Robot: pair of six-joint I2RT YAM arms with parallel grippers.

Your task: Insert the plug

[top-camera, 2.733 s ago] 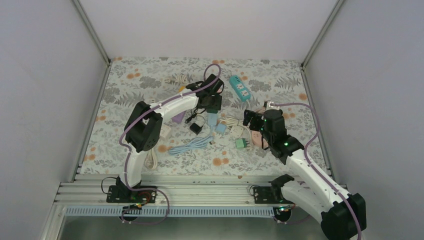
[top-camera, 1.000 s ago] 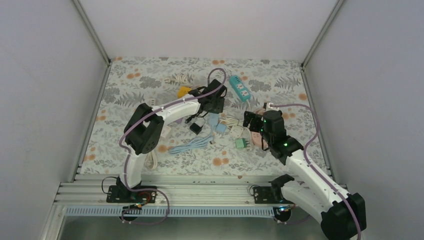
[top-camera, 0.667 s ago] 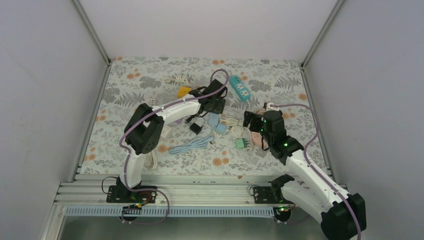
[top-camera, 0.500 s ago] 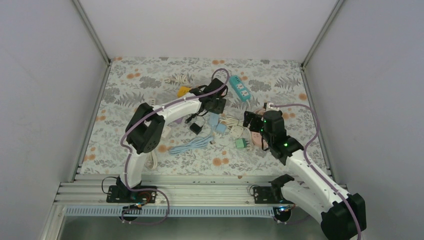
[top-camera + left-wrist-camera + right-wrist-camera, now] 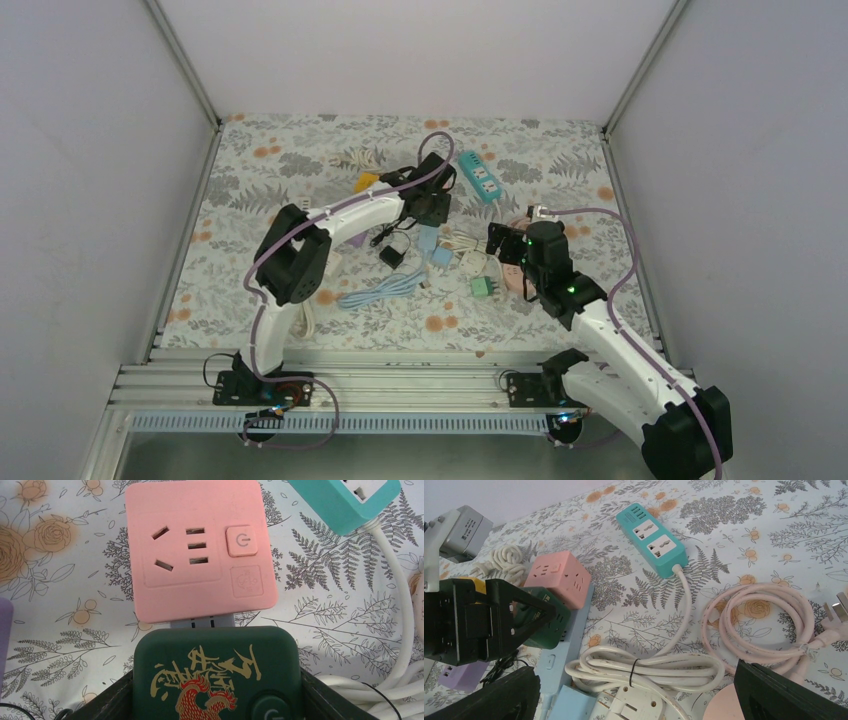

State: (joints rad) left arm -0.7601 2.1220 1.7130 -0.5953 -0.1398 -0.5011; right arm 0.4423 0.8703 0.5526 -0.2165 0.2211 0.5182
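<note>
Next, my left gripper should tip upright, press the cube plug (image 5: 217,675) down onto the light blue power strip (image 5: 202,622) beside the pink socket, then release, because the cube plug stands tilted.
My left gripper (image 5: 217,702) is shut on a dark green cube plug (image 5: 217,675) with a gold and red rooster print, one black finger on each side of it. The cube sits over the end of a light blue power strip (image 5: 569,640), right beside a pink cube socket (image 5: 197,550). Whether its pins are in the strip is hidden. From above, the left gripper (image 5: 428,210) is at mid-table. My right gripper (image 5: 634,700) is open above a bundled white cable (image 5: 644,667) and holds nothing.
A teal power strip (image 5: 480,178) lies at the back right of the left gripper. A coiled pink cable (image 5: 759,625) lies to the right, and a purple cube (image 5: 454,675) to the left. A small green adapter (image 5: 483,287), a black adapter (image 5: 391,256) and a blue cable (image 5: 380,290) lie nearer the front.
The left wrist has shifted slightly toward the front right with the green cube, and a yellow thing lies behind the arm. The right arm has not moved.
</note>
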